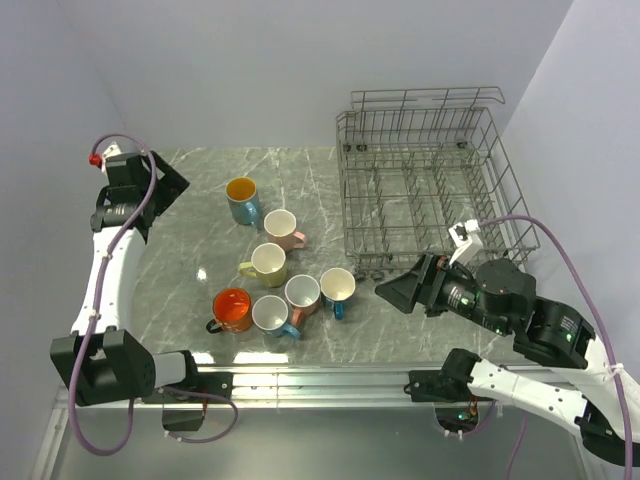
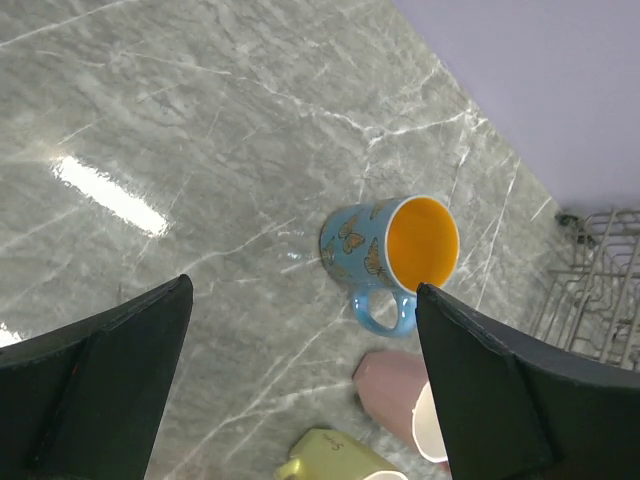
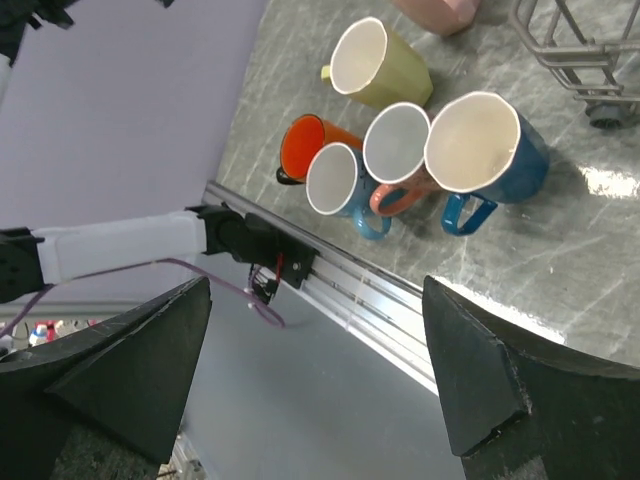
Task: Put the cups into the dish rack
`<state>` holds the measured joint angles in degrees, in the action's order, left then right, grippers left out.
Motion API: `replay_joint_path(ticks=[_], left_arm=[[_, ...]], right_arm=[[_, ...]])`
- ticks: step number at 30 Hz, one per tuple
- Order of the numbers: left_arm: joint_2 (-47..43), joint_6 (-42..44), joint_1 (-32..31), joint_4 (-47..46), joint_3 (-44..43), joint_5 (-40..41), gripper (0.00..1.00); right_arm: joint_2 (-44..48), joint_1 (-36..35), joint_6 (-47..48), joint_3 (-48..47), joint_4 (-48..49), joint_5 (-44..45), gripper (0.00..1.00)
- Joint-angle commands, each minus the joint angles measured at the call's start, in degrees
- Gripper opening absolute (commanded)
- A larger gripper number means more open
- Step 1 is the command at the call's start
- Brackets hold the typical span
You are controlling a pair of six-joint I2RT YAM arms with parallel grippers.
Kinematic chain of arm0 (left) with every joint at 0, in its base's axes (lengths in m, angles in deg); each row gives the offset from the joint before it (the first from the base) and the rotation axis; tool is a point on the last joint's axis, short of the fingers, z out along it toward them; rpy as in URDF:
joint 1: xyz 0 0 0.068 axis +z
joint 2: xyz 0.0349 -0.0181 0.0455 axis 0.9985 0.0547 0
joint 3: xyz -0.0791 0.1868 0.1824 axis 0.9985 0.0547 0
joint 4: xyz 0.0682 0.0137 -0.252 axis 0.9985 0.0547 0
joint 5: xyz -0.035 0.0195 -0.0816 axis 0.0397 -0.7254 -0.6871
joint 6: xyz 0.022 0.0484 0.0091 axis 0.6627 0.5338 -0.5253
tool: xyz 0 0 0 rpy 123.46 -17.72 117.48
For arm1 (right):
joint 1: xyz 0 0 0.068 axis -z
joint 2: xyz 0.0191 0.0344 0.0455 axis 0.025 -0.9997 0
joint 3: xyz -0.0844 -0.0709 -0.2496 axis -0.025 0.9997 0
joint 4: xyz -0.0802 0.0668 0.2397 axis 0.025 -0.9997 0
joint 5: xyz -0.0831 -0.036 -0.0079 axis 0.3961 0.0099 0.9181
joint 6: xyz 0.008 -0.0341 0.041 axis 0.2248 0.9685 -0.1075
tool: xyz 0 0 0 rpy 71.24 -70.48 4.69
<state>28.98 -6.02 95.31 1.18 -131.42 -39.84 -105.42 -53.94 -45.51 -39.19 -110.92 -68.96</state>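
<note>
My left gripper moves down to its right in the top view next toward the butterfly-patterned cup below, fingers astride its upturned rim's closest edge [image 1: 228, 190] [image 2: 389, 258].
Several cups stand on the marble table left of the dish rack [image 1: 425, 190]: a light blue one with an orange inside [image 1: 242, 200], pink [image 1: 283, 229], yellow-green [image 1: 267, 263], orange [image 1: 232, 310], light blue [image 1: 271, 316], salmon [image 1: 302, 294] and dark blue [image 1: 338, 288]. My left gripper [image 1: 165, 195] is open and empty, high at the far left; its view shows the butterfly-patterned blue cup [image 2: 390, 255] between the jaws [image 2: 300, 380]. My right gripper [image 1: 395, 292] is open and empty, just right of the dark blue cup [image 3: 490, 150], in front of the rack.
The rack holds nothing and stands at the back right against the walls; its wheel [image 3: 590, 50] shows in the right wrist view. The table's metal front rail [image 1: 320, 378] runs below the cups. Walls close in on the left, back and right.
</note>
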Motion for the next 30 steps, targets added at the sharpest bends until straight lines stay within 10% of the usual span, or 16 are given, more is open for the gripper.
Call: replay_joint_path(ticks=[1, 10, 14, 30], left_arm=[[-4.3, -2.57, 0.25, 1.78, -2.79, 2.37, 0.99], [6.4, 2.27, -0.44, -0.97, -10.07, -8.42, 0.99], [17.1, 3.4, -7.55, 5.98, -15.44, 6.55, 0.95], [40.34, 2.26, -14.25, 19.17, -34.44, 16.45, 0.69]], right_arm=[[2.99, -0.35, 0.92, 1.08, 1.72, -0.65, 0.93], [4.49, -0.35, -0.94, -1.81, -6.01, 6.91, 0.92], [2.65, -0.35, 0.55, -3.57, -7.79, 8.85, 0.95], [-4.3, -0.26, 6.9, -6.04, -9.54, 13.07, 0.87]])
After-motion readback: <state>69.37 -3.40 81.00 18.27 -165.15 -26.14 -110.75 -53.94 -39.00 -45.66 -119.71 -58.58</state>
